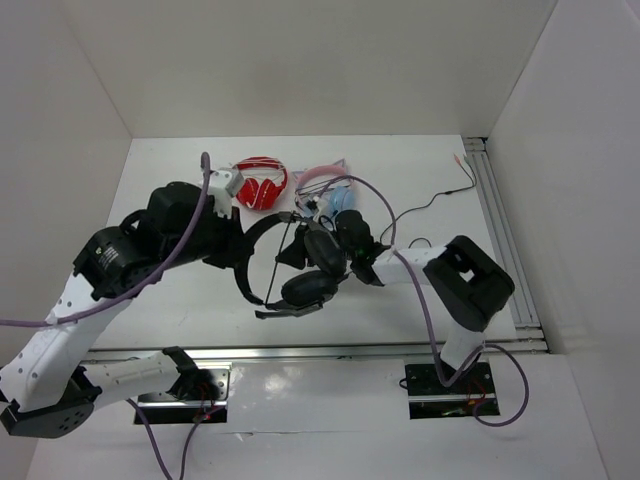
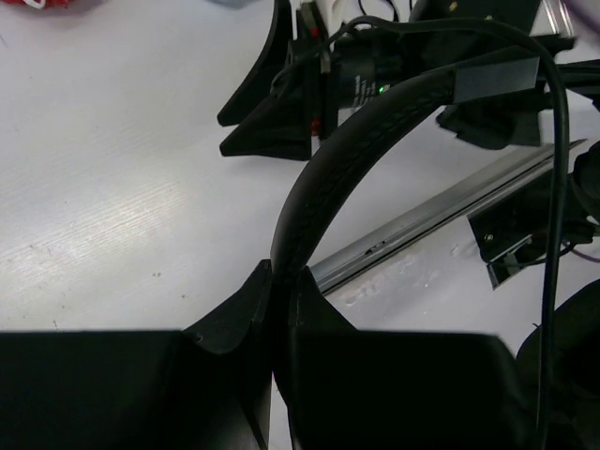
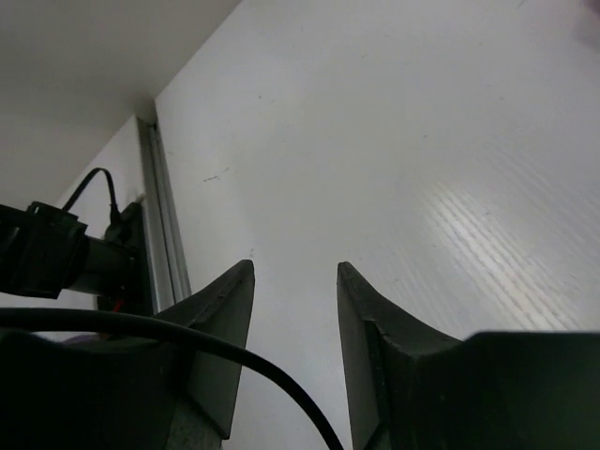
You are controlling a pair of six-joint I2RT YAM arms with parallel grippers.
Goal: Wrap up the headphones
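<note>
The thin black cable (image 3: 234,352) crosses one fingertip to the left in the wrist view, so next my right gripper needs to move down and back that way to straddle it.
The black headphones (image 1: 292,268) are held up over the middle of the table, with the earcups (image 1: 308,290) hanging toward the right. My left gripper (image 1: 240,255) is shut on the thin headband (image 2: 347,141), which runs up from between its fingers (image 2: 246,305). The thin black cable (image 2: 560,187) drapes past on the right. It trails to the far right of the table in the top view (image 1: 430,205). My right gripper (image 1: 335,250) is open beside the earcups. A stretch of cable (image 3: 234,352) crosses its left finger, low between the open jaws.
Red headphones (image 1: 262,183) and light blue and pink cat-ear headphones (image 1: 330,190) lie at the back of the table. A metal rail (image 1: 505,240) runs along the right edge and another (image 1: 320,350) along the front. White walls close in on three sides.
</note>
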